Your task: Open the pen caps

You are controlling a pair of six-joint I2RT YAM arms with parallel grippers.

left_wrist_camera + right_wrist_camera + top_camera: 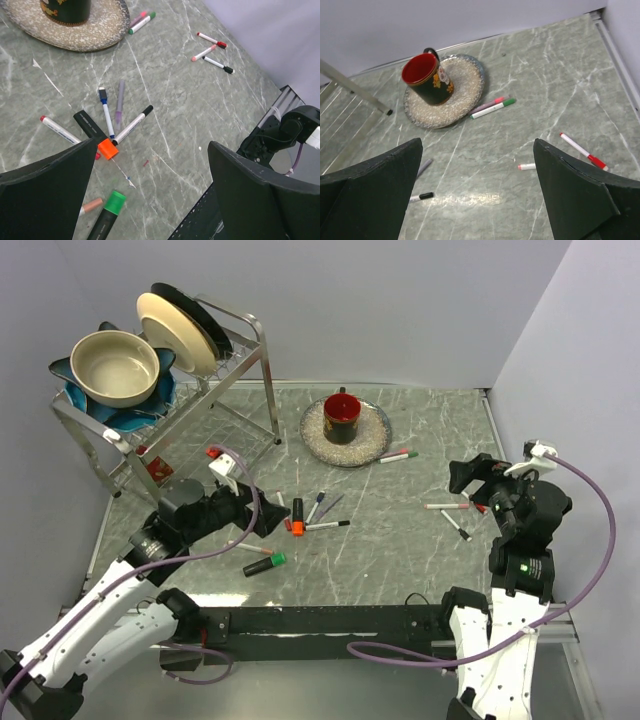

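Observation:
My right gripper is about to move outward and down, to the left in the top view, onto the pink pen's bright end (403, 451) (500, 99). The end lies clear of the plate.
Capped pens lie scattered on the green marbled table. A middle cluster holds a black marker with an orange cap (107, 148), another with a green cap (115, 202), and slim pens capped black (147, 109), blue (102, 93) and red (43, 119). My left gripper (153, 165) hovers open just beside this cluster (297, 525), holding nothing. Three slim pens with red (596, 161), pink (521, 167) and black (228, 70) caps lie at the right. My right gripper (477, 150) hangs open above the table near them (447, 506). A green-capped pen (509, 102) rests by the plate.
A red-lined black mug (342, 416) stands on a speckled plate (375, 445) at the back centre. A metal dish rack (240, 360) with a bowl (113, 367) and plates (180, 330) fills the back left. Walls close the right side and back.

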